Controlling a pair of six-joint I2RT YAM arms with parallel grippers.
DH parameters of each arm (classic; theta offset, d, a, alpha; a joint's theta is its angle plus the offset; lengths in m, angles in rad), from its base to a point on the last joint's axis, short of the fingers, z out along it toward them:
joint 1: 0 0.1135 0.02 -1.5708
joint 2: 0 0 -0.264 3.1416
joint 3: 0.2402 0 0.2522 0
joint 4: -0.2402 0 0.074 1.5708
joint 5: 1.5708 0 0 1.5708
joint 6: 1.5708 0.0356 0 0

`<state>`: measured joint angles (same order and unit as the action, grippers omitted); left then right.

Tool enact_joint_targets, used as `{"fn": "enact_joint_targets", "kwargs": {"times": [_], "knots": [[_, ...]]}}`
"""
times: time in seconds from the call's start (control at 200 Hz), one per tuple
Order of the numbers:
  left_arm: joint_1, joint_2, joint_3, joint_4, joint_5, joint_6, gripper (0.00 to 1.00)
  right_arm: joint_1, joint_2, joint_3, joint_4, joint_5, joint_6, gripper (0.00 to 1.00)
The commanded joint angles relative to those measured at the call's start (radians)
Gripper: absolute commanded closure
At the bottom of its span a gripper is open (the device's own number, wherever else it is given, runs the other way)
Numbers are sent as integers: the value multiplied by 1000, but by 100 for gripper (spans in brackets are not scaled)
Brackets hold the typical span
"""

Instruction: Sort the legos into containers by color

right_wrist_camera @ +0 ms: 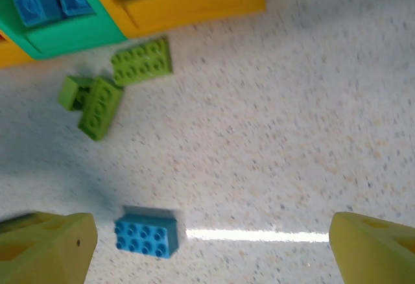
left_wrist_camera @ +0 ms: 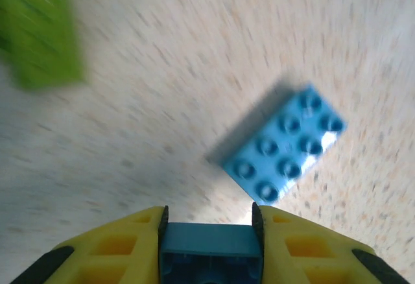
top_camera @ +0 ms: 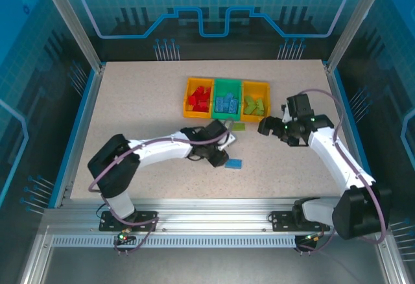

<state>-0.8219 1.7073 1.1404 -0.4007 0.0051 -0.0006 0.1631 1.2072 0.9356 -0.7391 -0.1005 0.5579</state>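
My right gripper reaches back and down around the short ends of the loose blue lego next, since my left gripper stands full.
My left gripper point(top_camera: 222, 148) is shut on a blue lego point(left_wrist_camera: 211, 250), clamped between its yellow fingers point(left_wrist_camera: 123, 245). Just past it a second blue lego point(left_wrist_camera: 285, 144) lies loose on the table point(top_camera: 234, 164). Lime green legos point(right_wrist_camera: 141, 61) lie in front of the bins point(top_camera: 238, 126). The three containers stand in a row: an orange-yellow one point(top_camera: 186, 99) with red legos, a green one point(top_camera: 227, 82) with blue legos, and an orange-yellow one point(top_camera: 266, 96) with green legos. My right gripper point(top_camera: 267, 127) hovers open to the right of the loose legos, nothing between its fingers point(right_wrist_camera: 45, 245).
The speckled table point(top_camera: 142, 102) is bounded by blue side rails and metal posts. A bright reflected streak point(right_wrist_camera: 259, 235) crosses the tabletop under the right gripper. Both arms reach in from the near edge toward the middle.
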Motion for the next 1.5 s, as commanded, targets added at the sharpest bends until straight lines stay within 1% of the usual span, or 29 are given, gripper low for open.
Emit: {"fn": "enact_joint_targets", "kwargs": {"times": [0.0,0.125,0.255,0.37,0.495,0.58,0.69,0.795,0.87,0.945,1.07,1.181,1.221,1.266,1.296,1.321,1.376,1.496], "knots": [[74,-61,119,-22,49,12,70,41,-65,-99,53,30,61,6],[146,2,253,-20,51,-14,70,143,-111,-189,107,65,143,7],[217,125,407,-18,36,-113,70,271,-99,-238,136,119,244,7],[254,244,534,-15,48,-167,69,392,-42,-248,184,156,320,7],[266,333,605,33,48,-228,70,499,71,-202,200,192,365,5],[272,389,666,45,45,-267,70,547,147,-159,211,194,374,4],[281,479,788,5,30,-299,69,596,243,-89,193,210,381,3],[286,541,877,-17,15,-329,66,632,323,-20,164,228,383,2],[293,568,916,-27,13,-358,63,643,363,-4,176,212,384,2],[294,576,930,-35,8,-379,58,645,411,19,160,212,390,2],[294,565,925,-58,-2,-407,42,650,488,80,99,242,371,4],[294,532,899,-67,-8,-428,24,651,540,121,58,255,359,9],[294,517,886,-68,-13,-438,17,651,552,124,57,254,359,12],[294,501,877,-78,-21,-449,12,651,565,129,58,253,363,16],[294,490,871,-86,-28,-458,8,652,571,132,57,251,365,20],[293,480,863,-89,-34,-466,2,652,579,134,54,252,369,23],[294,444,830,-80,-43,-491,1,654,590,137,49,255,376,33],[294,338,718,-30,-57,-528,1,660,572,147,40,270,371,45]]}}
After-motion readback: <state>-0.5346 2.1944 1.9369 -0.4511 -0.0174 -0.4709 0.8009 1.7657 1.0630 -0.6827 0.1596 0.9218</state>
